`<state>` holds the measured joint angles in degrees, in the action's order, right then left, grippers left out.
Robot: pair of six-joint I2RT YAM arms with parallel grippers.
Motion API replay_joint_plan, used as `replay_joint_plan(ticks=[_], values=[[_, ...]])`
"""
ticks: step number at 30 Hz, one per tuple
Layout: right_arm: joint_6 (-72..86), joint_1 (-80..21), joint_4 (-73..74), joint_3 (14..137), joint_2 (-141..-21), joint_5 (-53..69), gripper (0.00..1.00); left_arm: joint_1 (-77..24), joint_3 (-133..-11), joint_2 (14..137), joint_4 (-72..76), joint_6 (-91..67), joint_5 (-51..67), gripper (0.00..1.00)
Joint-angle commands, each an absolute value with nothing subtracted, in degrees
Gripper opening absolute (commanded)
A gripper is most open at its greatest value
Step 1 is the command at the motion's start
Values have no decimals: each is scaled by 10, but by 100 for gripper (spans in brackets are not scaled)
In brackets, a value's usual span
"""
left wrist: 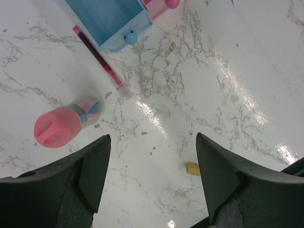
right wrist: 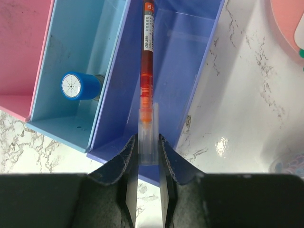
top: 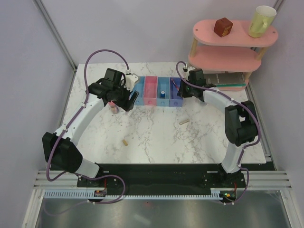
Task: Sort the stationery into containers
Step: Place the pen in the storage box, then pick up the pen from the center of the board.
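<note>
The second thin red pen's end lies below the open fingers, past the bin's corner. Next, my left gripper lowers and closes on the clear end (left wrist: 124,90).
My right gripper (right wrist: 148,152) is shut on the clear cap end of a thin red pen (right wrist: 146,71). The pen points into the purple-blue bin (right wrist: 190,57), the right end of the row of bins (top: 156,90). A tiny blue cylinder (right wrist: 76,85) lies in the light blue bin (right wrist: 52,118) beside it. My left gripper (left wrist: 152,175) is open and empty above the table. A pink cylinder (left wrist: 57,126) is just ahead to its left. A second thin red pen (left wrist: 99,59) lies against the left light blue bin (left wrist: 114,19). One beige piece (left wrist: 192,168) lies beside my right finger, another (top: 184,121) lies mid-table.
The pink tiered shelf (top: 232,52) stands at the back right, carrying a brown cube (top: 222,26) and a yellow mug (top: 261,21). A grey and green flat thing (top: 232,81) lies on its bottom tier. The shelf's foot (right wrist: 289,28) is close to the right of the purple-blue bin.
</note>
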<state>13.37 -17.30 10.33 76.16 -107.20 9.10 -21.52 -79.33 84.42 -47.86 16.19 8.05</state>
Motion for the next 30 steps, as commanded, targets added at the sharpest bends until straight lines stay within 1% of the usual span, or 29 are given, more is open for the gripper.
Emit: replay_joint_plan(ticks=[1, 2, 4, 5, 8, 11, 16, 22, 25, 30], values=[[136, -173, 83, 757, -1040, 85, 21, -216, -793, 840, -462, 171, 94, 80], [135, -173, 83, 756, -1040, 86, 22, -217, -793, 840, -461, 171, 93, 80], [132, -175, 84, 753, -1038, 91, 34, -217, -792, 841, -461, 171, 92, 80], [131, -175, 84, 753, -1038, 92, 48, -216, -792, 842, -459, 171, 92, 80], [121, -178, 84, 754, -1034, 94, 64, -217, -786, 844, -456, 171, 92, 80], [114, -178, 89, 761, -1031, 95, 67, -217, -770, 848, -443, 168, 84, 80], [85, -178, 120, 792, -1008, 99, 67, -217, -708, 877, -383, 174, 49, 79], [-29, -178, 184, 829, -938, 104, 68, -215, -648, 924, -322, 189, -12, 79], [-73, -177, 222, 838, -900, 97, 69, -215, -639, 949, -286, 182, -30, 79], [-104, -170, 265, 850, -863, 101, 69, -213, -662, 1000, -258, 153, -39, 78]])
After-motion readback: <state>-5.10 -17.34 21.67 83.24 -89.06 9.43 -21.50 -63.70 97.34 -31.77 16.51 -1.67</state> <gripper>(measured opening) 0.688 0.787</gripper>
